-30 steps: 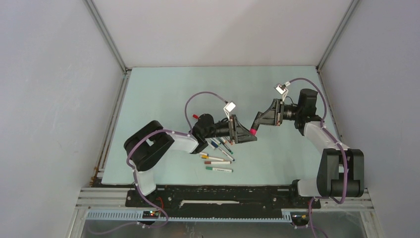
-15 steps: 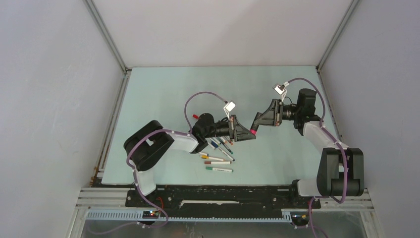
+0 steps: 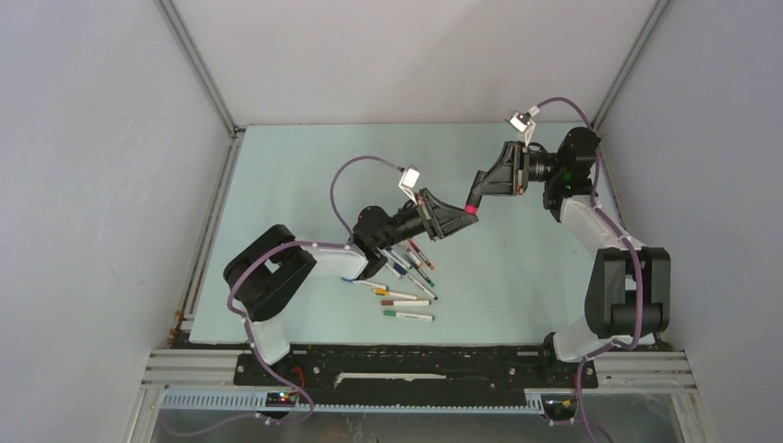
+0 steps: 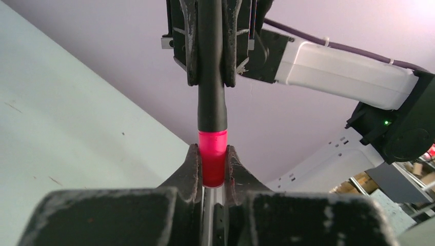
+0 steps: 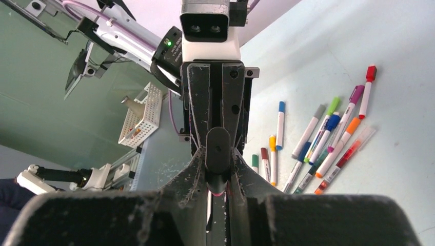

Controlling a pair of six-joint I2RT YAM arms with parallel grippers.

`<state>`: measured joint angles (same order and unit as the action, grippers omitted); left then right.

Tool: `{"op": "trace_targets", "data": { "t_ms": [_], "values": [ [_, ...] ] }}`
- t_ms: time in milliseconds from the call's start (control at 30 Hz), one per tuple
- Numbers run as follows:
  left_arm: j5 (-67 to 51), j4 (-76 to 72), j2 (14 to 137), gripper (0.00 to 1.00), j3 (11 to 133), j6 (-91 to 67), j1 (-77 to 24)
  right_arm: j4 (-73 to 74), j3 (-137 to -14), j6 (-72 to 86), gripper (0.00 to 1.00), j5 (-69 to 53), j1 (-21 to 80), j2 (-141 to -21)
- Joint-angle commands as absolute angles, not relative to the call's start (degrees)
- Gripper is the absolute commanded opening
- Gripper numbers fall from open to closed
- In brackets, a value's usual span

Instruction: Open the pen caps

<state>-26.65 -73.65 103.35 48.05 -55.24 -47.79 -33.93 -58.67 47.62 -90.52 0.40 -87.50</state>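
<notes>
I will pull the pink cap in my left gripper off to the left in the top view, then lower and release it onto the pen-free tabletop below.
A thick black highlighter [image 4: 212, 92] hangs in the air between both arms, its bright-pink cap [image 4: 213, 159] still seated on its end with no gap showing. My left gripper [image 4: 212, 156] is shut on the pink cap [image 3: 471, 210]. My right gripper [image 5: 218, 161] is shut on the black barrel [image 5: 218, 148], facing the left gripper [image 3: 459, 218] head-on above the table's middle. Several thin capped pens [image 5: 328, 133] lie in a loose fan on the table below; the top view shows these pens [image 3: 409, 277] under the left arm.
The pale green table [image 3: 305, 175] is bounded by grey walls left, right and back. The left arm's forearm [image 3: 323, 258] is held up in the air, well above the table. A white basket [image 5: 137, 119] stands off the table's near side.
The left gripper closed on the pink cap. Both grippers then moved together, with the highlighter between them, up and toward the back of the table.
</notes>
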Motion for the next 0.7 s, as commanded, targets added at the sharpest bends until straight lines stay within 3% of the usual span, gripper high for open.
{"op": "trace_targets", "data": {
  "t_ms": [0, 167, 400, 667],
  "values": [
    [-37.73, -65.11, 102.44, 0.0, 44.29, -50.52, -50.25, -68.06, -67.73, 71.49, 0.0, -84.2, -3.62, -91.23],
    [-39.9, -57.73, 100.86, 0.0, 45.27, -46.56, -50.54, -77.08, -75.23, 82.7, 0.0, -86.29, -4.54, -95.44],
    [-41.37, -46.11, 97.36, 0.0, 45.66, -38.84, -51.58, -77.59, -84.21, 86.2, 0.0, -88.08, -4.32, -98.0],
    [-32.75, -40.15, 85.74, 0.0, 39.81, -34.82, -46.17, -78.47, -71.86, 83.68, 0.0, -87.83, -5.46, -99.05]
  ]
}}
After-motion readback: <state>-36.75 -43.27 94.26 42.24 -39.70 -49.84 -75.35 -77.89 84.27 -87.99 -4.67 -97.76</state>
